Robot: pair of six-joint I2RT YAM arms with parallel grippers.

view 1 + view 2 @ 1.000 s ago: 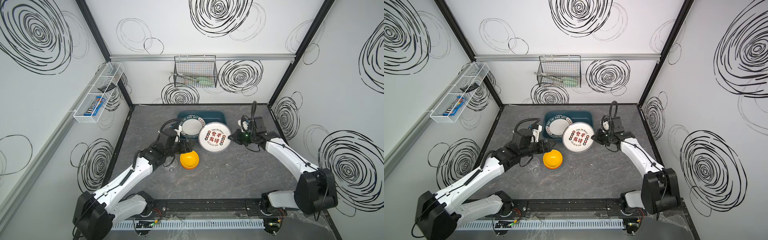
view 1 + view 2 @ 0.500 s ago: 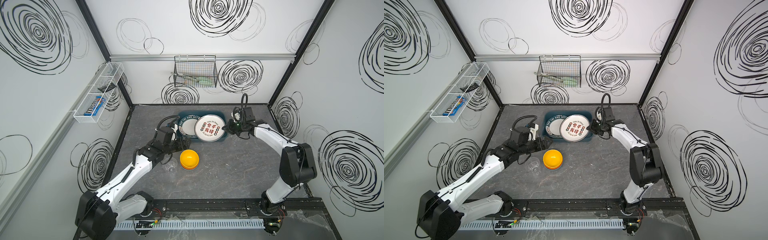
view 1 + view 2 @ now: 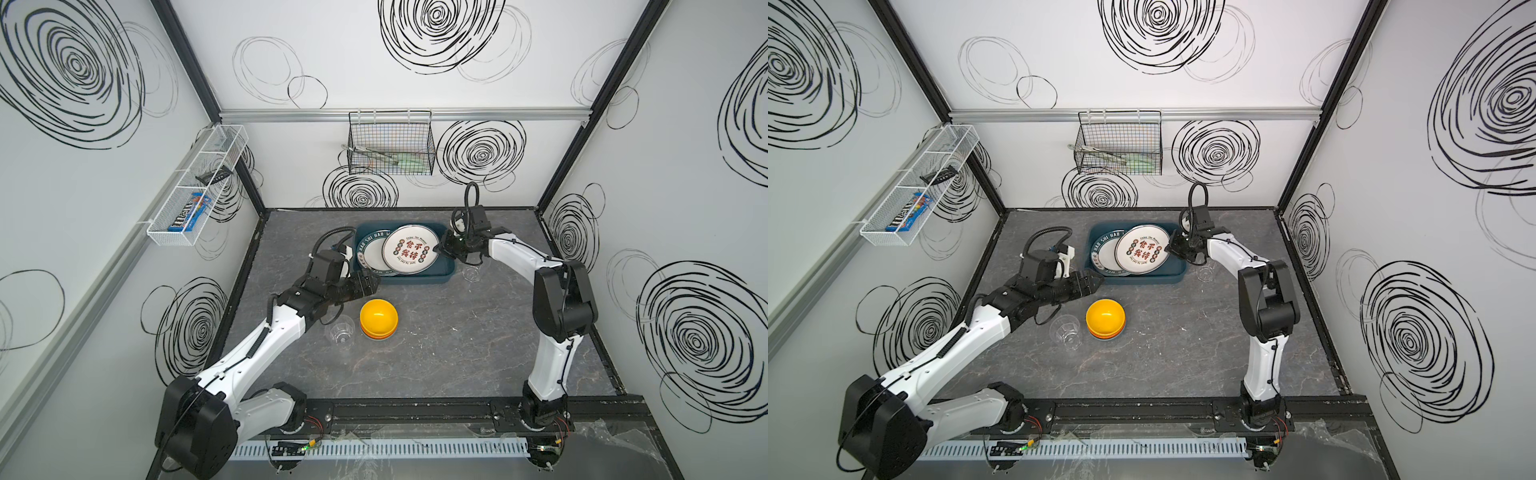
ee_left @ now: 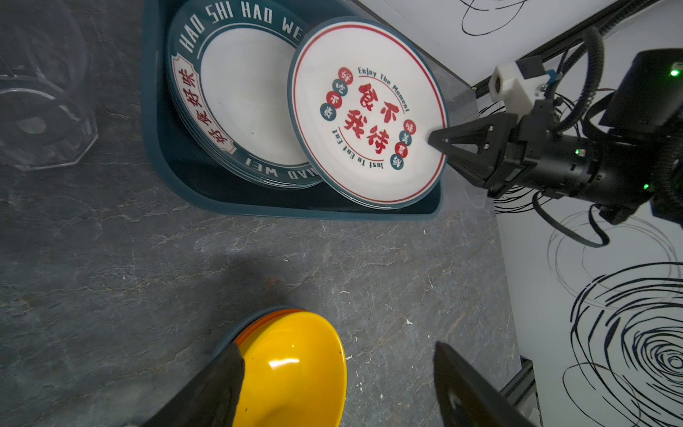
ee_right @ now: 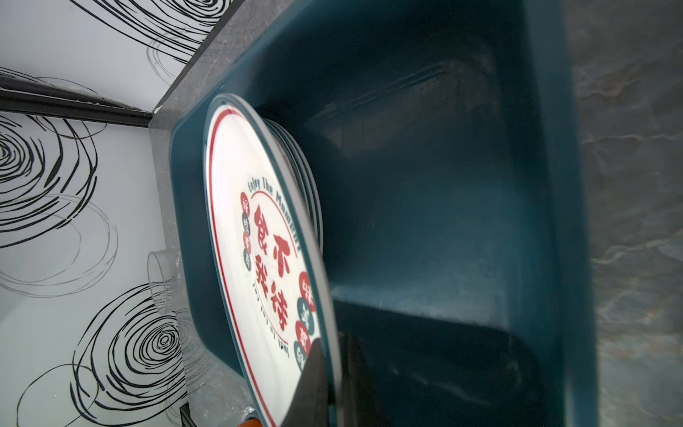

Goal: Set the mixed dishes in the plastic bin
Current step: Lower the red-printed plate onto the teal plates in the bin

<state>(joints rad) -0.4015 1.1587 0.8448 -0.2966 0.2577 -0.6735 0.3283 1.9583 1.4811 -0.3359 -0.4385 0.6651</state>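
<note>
The white plate hangs only partly over the lettered plate [image 3: 372, 253] [image 5: 306, 181]. My right gripper will move toward the lettered plate and down, then let go of the white plate's rim.
The dark teal plastic bin [image 3: 415, 277] [image 3: 1142, 277] [image 4: 173, 177] [image 5: 554, 222] stands at the back middle of the table. A teal-rimmed lettered plate [image 3: 372, 253] [image 3: 1104, 254] [image 4: 240, 96] lies in its left half. My right gripper [image 3: 438, 248] [image 3: 1169, 248] [image 4: 434, 142] [image 5: 334, 369] is shut on the rim of a white plate with red Chinese characters [image 3: 409, 249] [image 3: 1142, 249] [image 4: 366, 111] [image 5: 258, 240]. It holds that plate tilted over the bin, overlapping the lettered plate. My left gripper [image 3: 374, 284] [image 3: 1096, 282] [image 4: 338, 351] is open and empty, just above the stacked yellow bowls [image 3: 378, 318] [image 3: 1105, 318] [image 4: 295, 369].
A clear tumbler [image 3: 340, 331] [image 3: 1064, 331] [image 4: 40, 111] stands left of the bowls. Another tumbler [image 3: 471, 273] [image 3: 1206, 272] [image 5: 162, 277] stands by the bin's right end. A black wire basket [image 3: 390, 145] hangs on the back wall, a white wire tray [image 3: 195, 187] on the left wall.
My right gripper has carried the character plate from the table's middle back and left over the bin. The left arm has hardly moved.
</note>
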